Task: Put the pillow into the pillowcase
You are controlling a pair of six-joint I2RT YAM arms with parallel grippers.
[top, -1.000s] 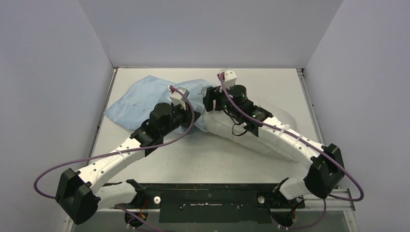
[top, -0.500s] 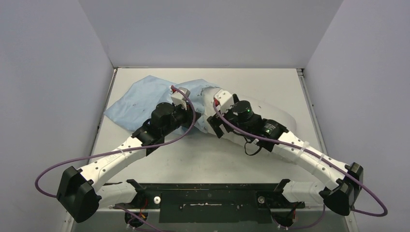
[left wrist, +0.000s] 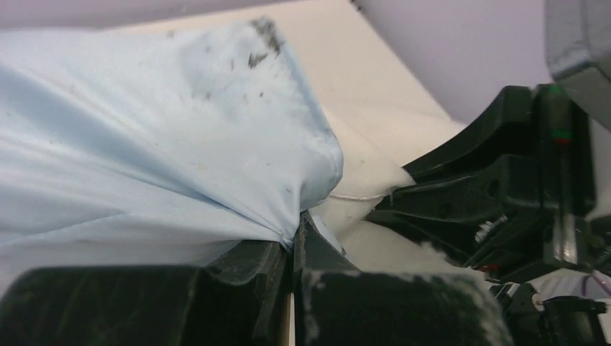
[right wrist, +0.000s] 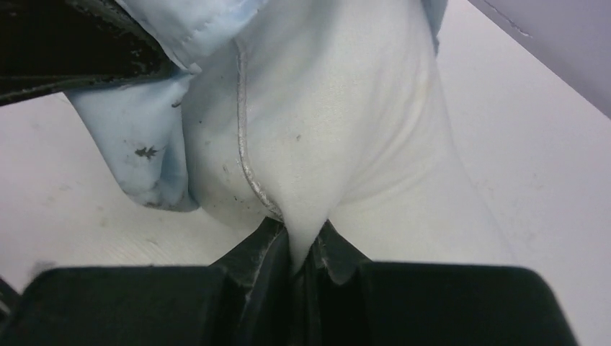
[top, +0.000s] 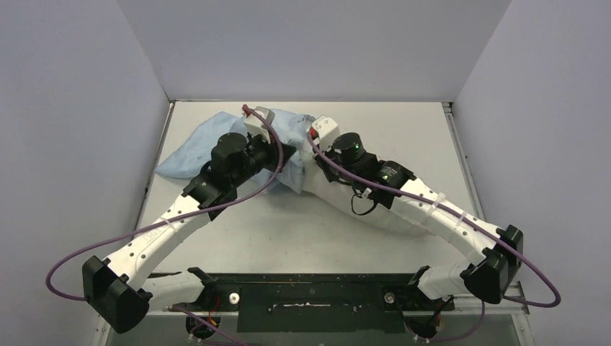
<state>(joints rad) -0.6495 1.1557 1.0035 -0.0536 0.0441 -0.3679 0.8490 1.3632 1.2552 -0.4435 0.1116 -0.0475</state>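
Note:
I will turn the fingers of my right gripper toward the pillowcase's opening (top: 302,148) (right wrist: 223,43) and let go of the pinched white fold of the pillow beside it, because that fold is still outside the pillowcase's blue hem.
The light blue pillowcase (top: 180,153) lies bunched at the far left of the table. The white pillow (top: 326,189) pokes out of its open end and runs right under my right arm. My left gripper (top: 290,153) is shut on the pillowcase's hem (left wrist: 288,216), pulling the blue cloth (left wrist: 144,144) taut over the pillow's corner (left wrist: 360,184). My right gripper (top: 314,160) is shut on a pinched fold of the pillow (right wrist: 346,108), with its jaws (right wrist: 301,249) tight around white fabric. The blue hem (right wrist: 148,151) hangs just left of that fold.
The table (top: 288,238) is walled on the left, back and right. Purple cables (top: 72,252) loop off both arms. A black rail (top: 310,292) runs along the near edge between the arm bases. The two grippers sit almost touching at the pillowcase's mouth.
My right gripper moved a short way to the pillow's edge and shut on it. My left arm lifted the pillowcase hem higher.

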